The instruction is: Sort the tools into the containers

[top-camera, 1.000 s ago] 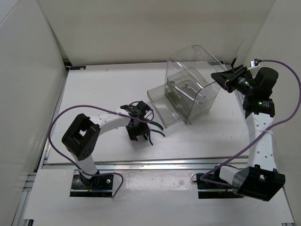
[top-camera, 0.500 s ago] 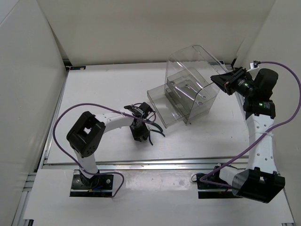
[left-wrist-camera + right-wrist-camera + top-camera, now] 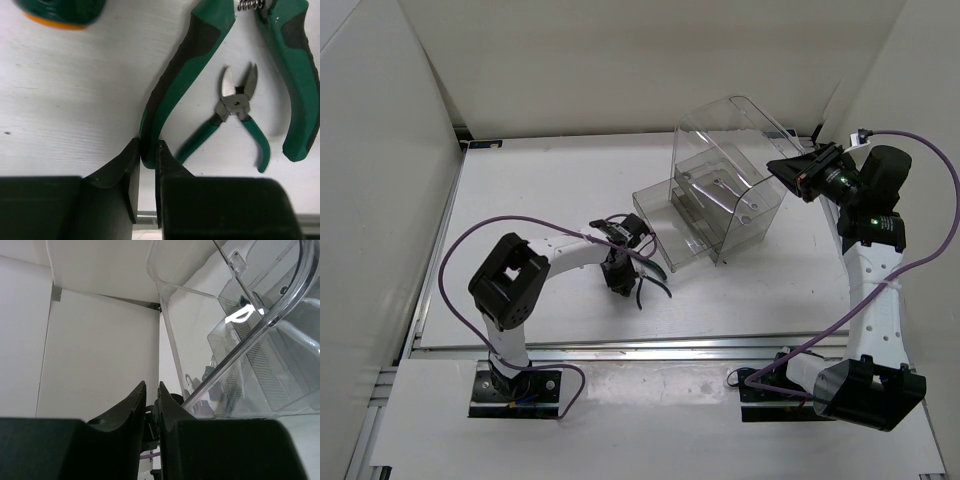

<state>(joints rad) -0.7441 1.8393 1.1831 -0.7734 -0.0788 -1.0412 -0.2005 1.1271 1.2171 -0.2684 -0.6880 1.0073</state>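
The empty front tray lies outward of my left gripper and to its right in the top view. I will lift the pliers over the tray, lower them and let them go.
Large green-handled pliers lie on the white table, and my left gripper is shut on the tip of one handle. From above, the left gripper points down at the pliers, just in front of the clear container. A small pair of green cutters lies between the pliers' handles. The end of a green and orange screwdriver shows at the top left. My right gripper is at the edge of the container's raised clear lid, holding it open.
The container's low front tray reaches toward the left gripper. White walls enclose the table on the left, back and right. A purple cable loops from the left arm.
The left gripper's jaws have closed on the pliers' handle, and the left arm has shifted slightly right. The right arm has hardly moved.
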